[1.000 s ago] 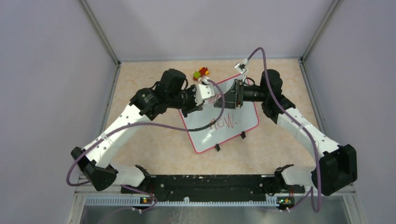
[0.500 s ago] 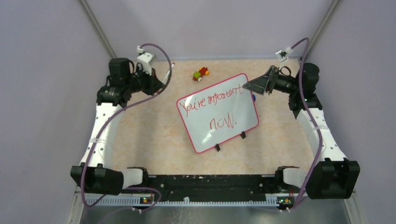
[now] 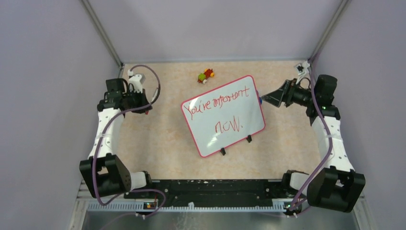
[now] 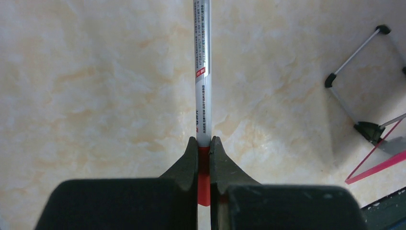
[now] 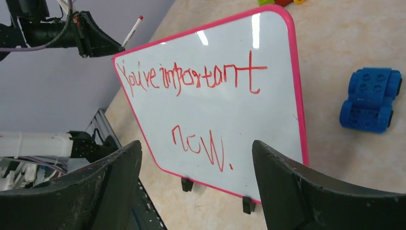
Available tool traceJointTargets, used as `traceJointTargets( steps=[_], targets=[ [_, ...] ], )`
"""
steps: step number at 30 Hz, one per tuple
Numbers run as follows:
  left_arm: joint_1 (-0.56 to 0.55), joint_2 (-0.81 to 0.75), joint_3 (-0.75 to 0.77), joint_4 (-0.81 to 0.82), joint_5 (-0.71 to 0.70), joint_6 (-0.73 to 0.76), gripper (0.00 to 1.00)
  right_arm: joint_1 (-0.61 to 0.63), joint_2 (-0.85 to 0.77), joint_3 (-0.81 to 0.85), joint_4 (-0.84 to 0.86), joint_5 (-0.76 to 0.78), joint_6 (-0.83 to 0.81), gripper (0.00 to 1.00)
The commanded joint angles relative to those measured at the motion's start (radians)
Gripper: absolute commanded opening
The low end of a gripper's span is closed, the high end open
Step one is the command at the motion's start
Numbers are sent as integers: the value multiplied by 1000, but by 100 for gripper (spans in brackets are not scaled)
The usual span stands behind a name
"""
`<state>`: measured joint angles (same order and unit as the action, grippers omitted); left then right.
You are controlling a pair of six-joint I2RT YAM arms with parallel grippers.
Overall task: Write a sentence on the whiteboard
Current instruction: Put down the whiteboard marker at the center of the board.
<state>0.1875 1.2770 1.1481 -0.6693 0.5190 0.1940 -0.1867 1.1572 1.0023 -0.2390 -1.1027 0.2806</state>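
The sentence [image 3: 218,101] is complete. My left gripper will next move down and back to the bare tabletop beside the whiteboard to release the white marker.
The whiteboard [image 3: 251,112] lies tilted mid-table, white with a pink-red rim and two black clips on its near edge. The sentence [image 3: 218,101] is in red marker, "You're important" with "now." below it. Both also show in the right wrist view, the board [image 5: 273,120] and the sentence [image 5: 191,79]. My left gripper [image 3: 146,102] is at the far left, well off the board, shut on a white marker with a red end [image 4: 202,72]. My right gripper [image 3: 264,98] is open and empty just off the board's right edge, and it faces the board [image 5: 196,143].
A small red, yellow and green toy [image 3: 206,75] sits beyond the board. A blue toy car [image 5: 371,98] lies by the board's right edge, close to my right gripper. The board's wire stand [image 4: 354,52] shows in the left wrist view. Walls close in both sides.
Both arms have pulled back from over the board, the left one far to the left with the marker, the right one to the right. The whole sentence is now uncovered.
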Motion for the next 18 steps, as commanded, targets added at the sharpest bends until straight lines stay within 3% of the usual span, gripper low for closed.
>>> traceJointTargets(
  steps=[1,10,18],
  targets=[
    [6,55,-63,-45,-67,40,1,-5,-59,-59,-55,62,-137,82],
    [4,174,-184,-8,-103,64,6,-5,-74,-145,11,74,-116,82],
    [-12,301,-163,-34,-145,106,10,-5,-89,-169,19,75,-124,82]
  ],
)
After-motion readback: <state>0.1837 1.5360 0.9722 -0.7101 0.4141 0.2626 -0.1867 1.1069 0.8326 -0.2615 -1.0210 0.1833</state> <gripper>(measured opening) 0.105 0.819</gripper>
